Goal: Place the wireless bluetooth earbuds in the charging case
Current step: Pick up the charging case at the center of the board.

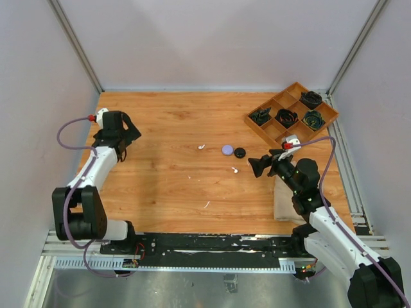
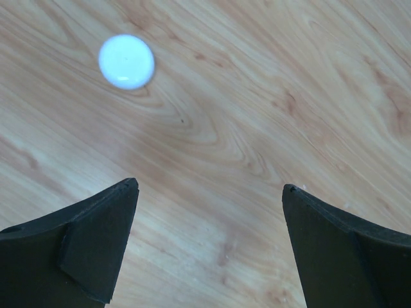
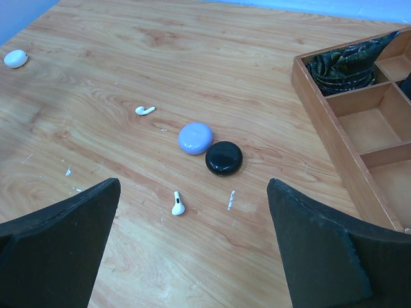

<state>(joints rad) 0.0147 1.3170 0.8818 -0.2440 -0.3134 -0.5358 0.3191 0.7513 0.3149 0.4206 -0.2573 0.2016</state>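
I will next move my left gripper to the left in the wrist view and lower its open fingers around the white case [image 2: 126, 61].
Two white earbuds lie apart on the wooden table: one [image 3: 145, 110] [image 1: 201, 147] further left, one [image 3: 178, 204] [image 1: 235, 170] just ahead of my right gripper [image 3: 194, 184] [image 1: 255, 165]. That gripper hovers open and empty, pointing left. Beyond the nearer bud, a lavender round case [image 3: 195, 138] [image 1: 227, 149] and a black round case [image 3: 223, 158] [image 1: 239, 153] sit touching, both closed. A white oval case [image 3: 15, 58] [image 2: 126, 61] rests far left, ahead of my left gripper [image 2: 210, 186] [image 1: 122, 146], which is open over bare wood. In the top view this white case is hidden.
A wooden compartment tray [image 1: 260, 131] [image 3: 327, 128] with dark bundled items stands at the back right. Thin white slivers of debris [image 3: 231, 199] [image 1: 207, 204] lie on the table. A beige pad [image 1: 282, 202] sits under my right arm near the front right.
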